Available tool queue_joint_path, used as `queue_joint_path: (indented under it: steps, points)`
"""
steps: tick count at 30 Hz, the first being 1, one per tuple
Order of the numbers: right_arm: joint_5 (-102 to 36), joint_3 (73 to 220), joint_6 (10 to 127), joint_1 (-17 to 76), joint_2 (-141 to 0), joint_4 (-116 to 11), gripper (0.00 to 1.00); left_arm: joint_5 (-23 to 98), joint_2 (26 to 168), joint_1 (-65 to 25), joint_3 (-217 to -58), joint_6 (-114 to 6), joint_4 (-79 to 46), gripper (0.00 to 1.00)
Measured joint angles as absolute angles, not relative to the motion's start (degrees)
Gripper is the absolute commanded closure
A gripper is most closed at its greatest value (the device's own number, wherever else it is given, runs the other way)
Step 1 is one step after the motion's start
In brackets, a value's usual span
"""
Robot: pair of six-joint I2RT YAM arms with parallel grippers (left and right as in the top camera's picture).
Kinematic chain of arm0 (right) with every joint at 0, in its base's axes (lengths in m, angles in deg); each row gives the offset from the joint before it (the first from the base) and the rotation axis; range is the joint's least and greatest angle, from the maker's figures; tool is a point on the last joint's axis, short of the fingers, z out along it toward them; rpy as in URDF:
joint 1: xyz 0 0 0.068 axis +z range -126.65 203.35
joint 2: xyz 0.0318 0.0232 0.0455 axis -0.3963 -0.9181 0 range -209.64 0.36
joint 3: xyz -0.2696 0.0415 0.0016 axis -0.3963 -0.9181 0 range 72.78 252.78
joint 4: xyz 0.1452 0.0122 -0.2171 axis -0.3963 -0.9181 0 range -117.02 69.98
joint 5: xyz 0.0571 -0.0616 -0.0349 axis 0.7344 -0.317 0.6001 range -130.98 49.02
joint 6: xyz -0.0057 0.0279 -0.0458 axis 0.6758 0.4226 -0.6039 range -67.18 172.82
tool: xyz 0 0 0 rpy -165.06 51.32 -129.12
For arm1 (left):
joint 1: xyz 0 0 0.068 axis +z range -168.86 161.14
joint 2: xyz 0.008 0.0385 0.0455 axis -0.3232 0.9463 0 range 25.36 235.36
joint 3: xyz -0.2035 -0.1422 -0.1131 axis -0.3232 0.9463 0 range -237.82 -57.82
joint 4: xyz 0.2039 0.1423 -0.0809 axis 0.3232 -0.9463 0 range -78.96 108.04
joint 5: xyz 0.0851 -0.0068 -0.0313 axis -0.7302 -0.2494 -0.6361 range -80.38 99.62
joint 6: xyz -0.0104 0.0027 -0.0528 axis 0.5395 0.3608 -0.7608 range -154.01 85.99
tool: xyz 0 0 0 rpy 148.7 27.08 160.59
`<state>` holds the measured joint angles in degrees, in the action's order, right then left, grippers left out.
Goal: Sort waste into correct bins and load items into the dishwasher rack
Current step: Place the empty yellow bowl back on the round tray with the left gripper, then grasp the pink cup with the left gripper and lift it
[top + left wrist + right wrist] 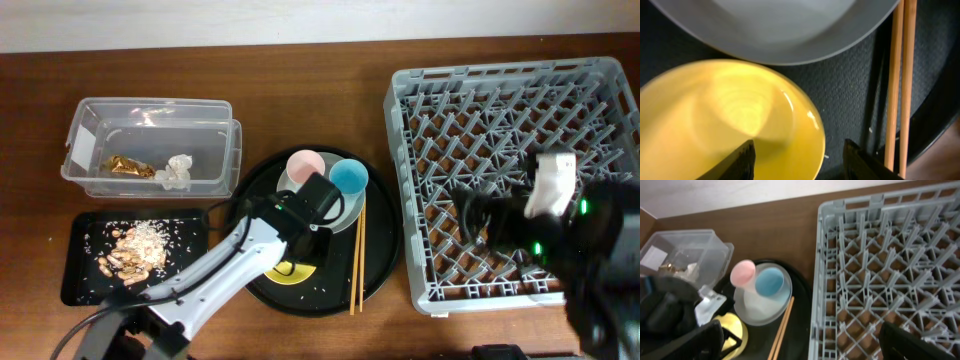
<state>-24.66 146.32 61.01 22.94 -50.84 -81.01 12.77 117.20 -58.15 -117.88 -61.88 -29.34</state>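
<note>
My left gripper will move outward from the yellow bowl (292, 272) onto the pink cup's rim by the clear box, as the blue cup crowds its other side.
My left gripper (298, 250) (797, 152) is open over the yellow bowl's (292, 272) (715, 120) rim, one finger above the bowl and one above the tray outside it. The pale plate (347, 214) (780, 25) behind it carries the pink cup (305, 164) and the blue cup (349, 177). The chopsticks (357, 255) (900, 75) lie to the right. My right gripper (472, 215) (800, 350) is open and empty above the grey rack (500, 100) (890, 255). The gold wrapper (130, 167) and the tissue (177, 172) lie in the clear box (150, 108). The food scraps (135, 250) lie in the shallow black tray (80, 285).
The bowl, plate, cups and chopsticks all sit on a large round black tray (380, 270) (850, 85) between the bins and the rack. Rice grains are scattered on it. My left arm (670, 305) crosses the table's front left.
</note>
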Motion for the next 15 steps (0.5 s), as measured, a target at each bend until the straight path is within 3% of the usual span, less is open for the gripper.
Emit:
queue_joint_path:
  steps: [4, 9, 13, 15]
  points:
    - [-24.7, 153.6, 61.2, 22.9, -61.7, -86.1, 0.02, 12.3, 117.1, -50.9, -129.4, -59.9, -32.9, 0.44]
    - [-24.7, 154.2, 61.2, 22.9, -68.2, -90.1, 0.02, 11.4, 117.2, -42.1, -132.3, -59.8, -25.9, 0.44]
    - [-24.7, 154.2, 61.2, 22.9, -70.7, -91.0, 0.02, 11.1, 121.0, -40.8, -132.4, -59.8, -22.1, 0.45]
    - [-24.7, 154.2, 61.2, 22.9, -70.8, -91.0, 0.02, 11.4, 125.5, -40.9, -132.4, -59.9, -20.8, 0.51]
